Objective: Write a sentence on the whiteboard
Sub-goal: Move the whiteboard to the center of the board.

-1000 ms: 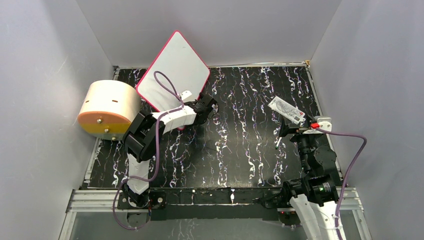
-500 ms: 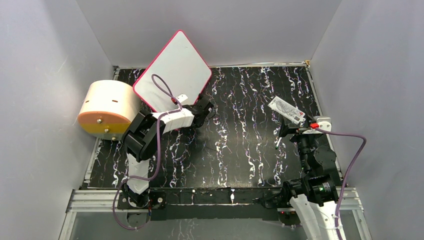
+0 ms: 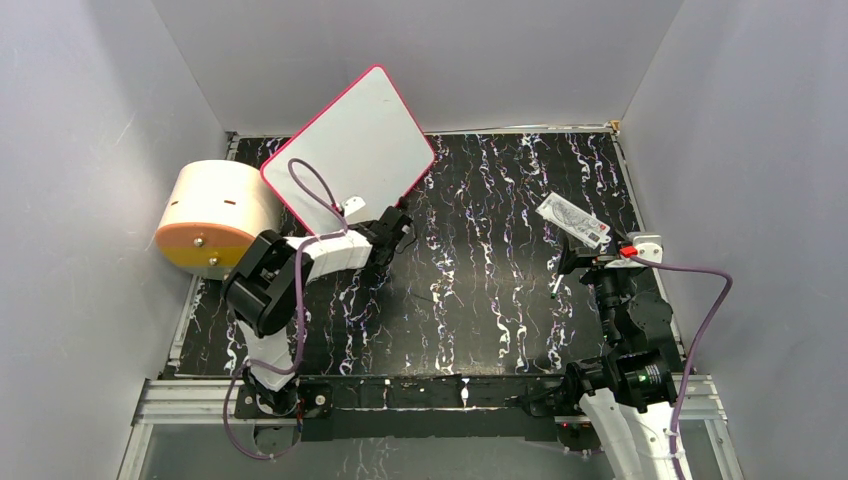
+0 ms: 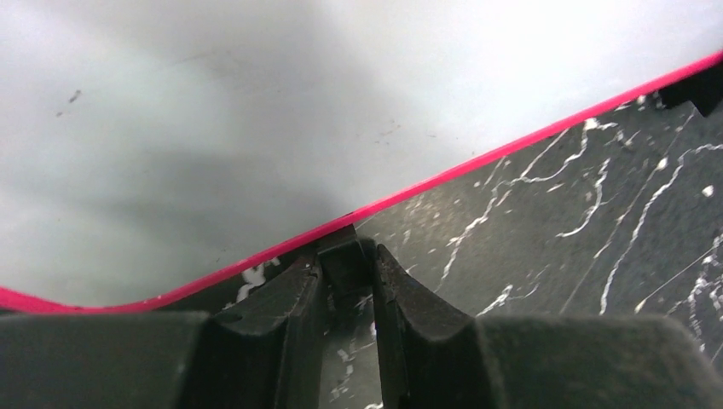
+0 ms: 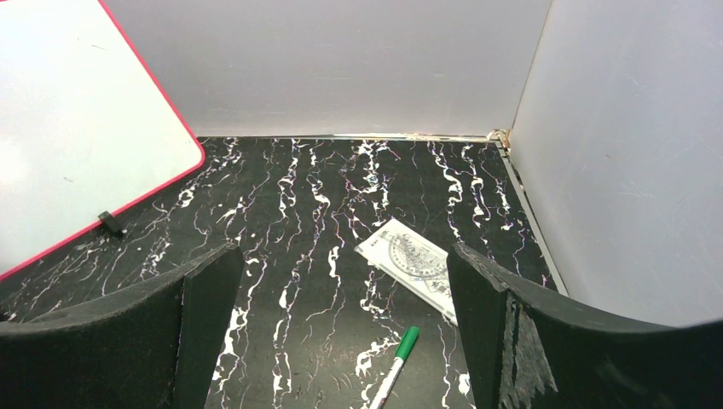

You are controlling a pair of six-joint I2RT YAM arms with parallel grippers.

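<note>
Next, my left gripper drags the tab of the whiteboard back toward the table's bare middle, turning the board, and releases, since it sits crooked beside the drum.
The whiteboard (image 3: 350,150) stands tilted at the back left, white with a pink-red rim. Its face (image 4: 213,111) is blank, and the sentence is out of view. My left gripper (image 3: 395,228) is at the board's lower edge, shut (image 4: 345,247) on a small black tab fixed to the rim. The board's right corner and another black tab (image 5: 111,224) also show in the right wrist view (image 5: 77,128). A green-capped marker (image 5: 396,362) lies on the black marbled table. My right gripper (image 5: 341,264) hangs wide open above it (image 3: 588,262), holding nothing.
A cream drum with an orange face (image 3: 215,212) sits at the far left, close to the board. A white packet with a protractor print (image 3: 572,222) lies just beyond the marker (image 5: 413,264). Grey walls close in the table on three sides.
The left jaws closed on the tab. The board has swung and risen, its top corner now further right. The left arm has pulled back toward the left. The right arm has not moved.
</note>
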